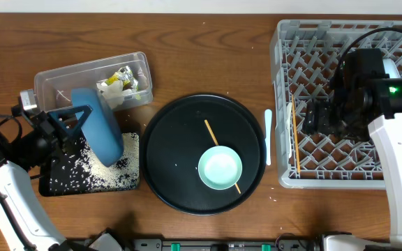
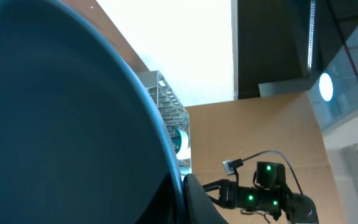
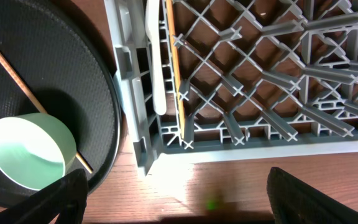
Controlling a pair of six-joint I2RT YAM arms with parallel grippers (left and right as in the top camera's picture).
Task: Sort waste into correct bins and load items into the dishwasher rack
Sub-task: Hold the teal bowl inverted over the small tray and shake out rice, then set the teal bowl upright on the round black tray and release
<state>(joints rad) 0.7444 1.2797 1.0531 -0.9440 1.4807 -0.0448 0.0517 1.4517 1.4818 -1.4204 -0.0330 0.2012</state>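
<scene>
The tray has room beside the pale green bowl. I should next swing my left gripper over the round black tray, turn the dark blue bowl upright and lower it there.
My left gripper (image 1: 77, 120) is shut on the rim of the large dark blue bowl (image 1: 100, 131) and holds it tipped on edge over the flat black tray (image 1: 51, 187), which carries loose white grains (image 1: 93, 174). That bowl (image 2: 61, 112) fills the left part of the left wrist view, with one finger (image 2: 199, 205) against its rim. The clear tub (image 1: 58, 78) holds napkins and a yellow-green wrapper (image 1: 125, 75). My right gripper (image 3: 188, 205) is open and empty above the dishwasher rack (image 1: 396, 174) near its front left corner. A chopstick (image 3: 174, 62) lies inside the rack (image 3: 260, 74).
The round black tray (image 1: 180, 139) holds a pale green bowl (image 1: 220, 168) with a chopstick (image 1: 211, 132) under it. A white spoon (image 1: 268, 137) lies on the table between this tray and the rack. The spoon (image 3: 154, 62) and green bowl (image 3: 27, 152) also show in the right wrist view.
</scene>
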